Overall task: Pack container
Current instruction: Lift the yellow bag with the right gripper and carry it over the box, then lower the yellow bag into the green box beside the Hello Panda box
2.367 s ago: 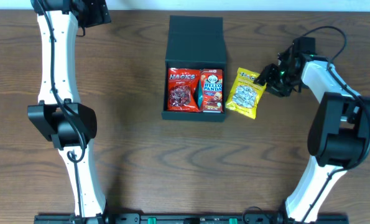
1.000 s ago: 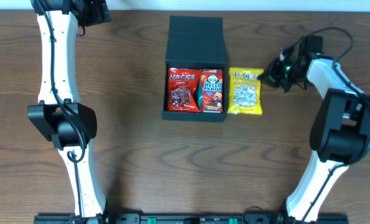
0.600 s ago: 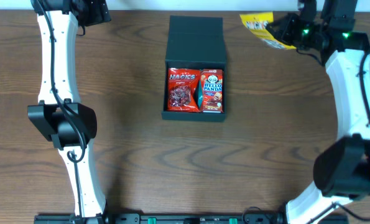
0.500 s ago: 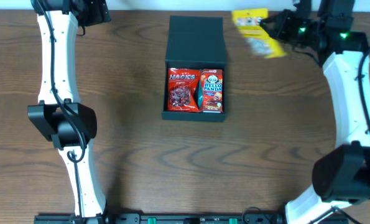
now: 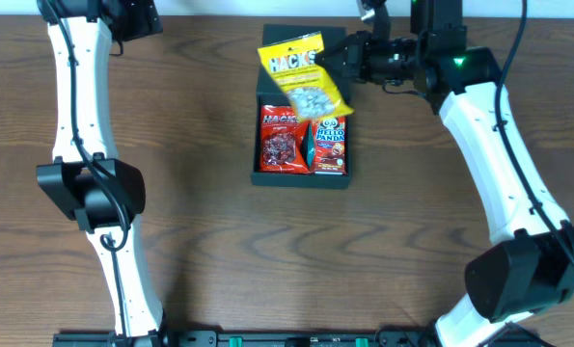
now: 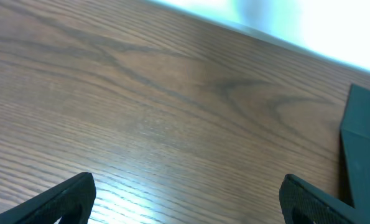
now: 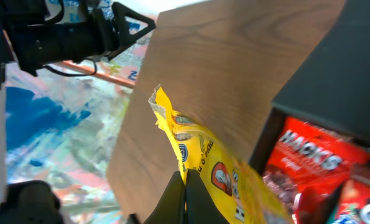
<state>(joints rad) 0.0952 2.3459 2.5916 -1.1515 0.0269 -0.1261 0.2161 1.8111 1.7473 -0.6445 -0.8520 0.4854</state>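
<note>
My right gripper brings the yellow bag point(image 5: 304, 79) back, down and to the left in the overhead view onto the red Hacks bag point(image 5: 279, 137) next, because it hangs above the box.
The container point(image 5: 301, 180) is a dark teal box in the middle of the table with its flap lid point(image 5: 330, 40) laid back. Inside lie a red Hacks bag point(image 5: 279, 137) and a Hello Panda box point(image 5: 331, 141). My right gripper point(image 5: 337, 61) is shut on the edge of a yellow Hacks bag point(image 5: 304, 79), which hangs above the box's far half. The right wrist view shows the shut right gripper point(image 7: 186, 193) pinching the yellow bag point(image 7: 219, 171) over the red bag point(image 7: 309, 158). My left gripper point(image 6: 186, 193) stands open above bare table, far left of the container point(image 6: 365, 155).
The left arm point(image 5: 84, 106) runs along the left side of the brown wooden table point(image 5: 200, 241). The right arm point(image 5: 489, 145) reaches across from the right. The table's far edge is just behind the lid.
The right gripper lifted the yellow bag from the table right of the box, swung it up by the far edge, then left over the box. The left arm barely moved.
</note>
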